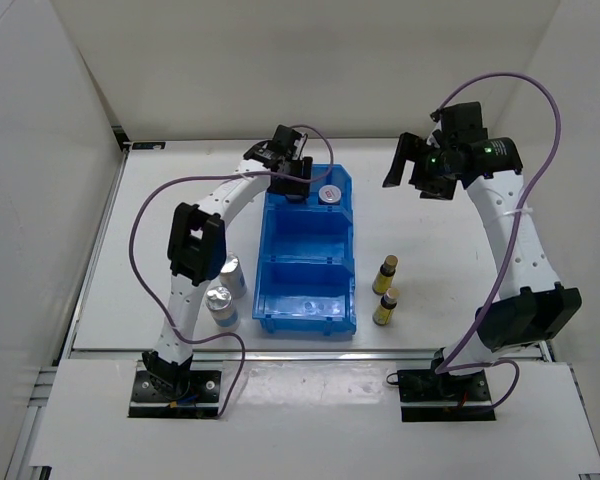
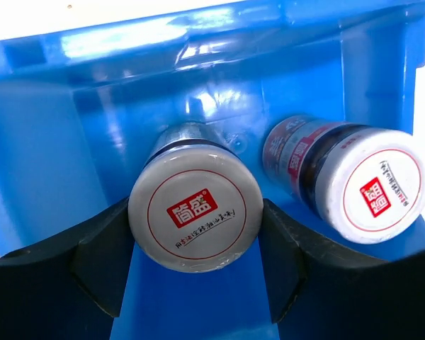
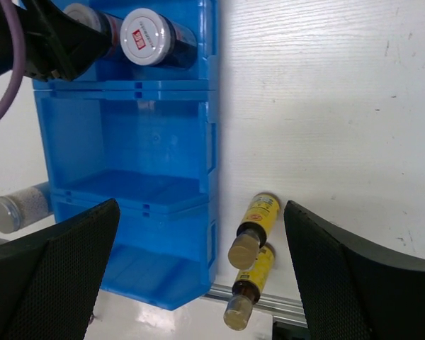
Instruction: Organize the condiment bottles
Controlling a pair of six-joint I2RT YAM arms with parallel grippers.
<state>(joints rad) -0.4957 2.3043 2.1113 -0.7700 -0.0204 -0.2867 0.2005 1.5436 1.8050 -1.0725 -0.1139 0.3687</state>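
Observation:
The robot's right gripper will next move down and back onto its tan cap point(image 1: 391, 261), which lies below and back from the gripper, because the farther amber bottle stands outside the bin point(image 1: 263, 262).
My left gripper point(image 1: 291, 178) reaches into the far compartment of the blue bin point(image 1: 263, 262) and is shut on a squat white-lidded jar point(image 2: 195, 212), its fingers point(image 2: 103, 258) pressed against both sides of the lid. A second white-lidded jar point(image 2: 372, 185) point(image 1: 329, 195) stands right beside it in the same compartment. Two silver-topped cylinders point(image 1: 232, 275) point(image 1: 220, 306) stand on the table left of the bin. Two slim amber bottles point(image 1: 388, 272) point(image 1: 384, 306) stand to its right. Raised over the far right of the table, my right gripper point(image 1: 418, 165) is open and holds nothing.
The bin's middle and near compartments point(image 3: 127, 152) hold no bottles. In the right wrist view the amber bottles point(image 3: 258, 218) stand close to the table's near edge, by a metal rail point(image 3: 269, 303). White walls enclose the table on three sides.

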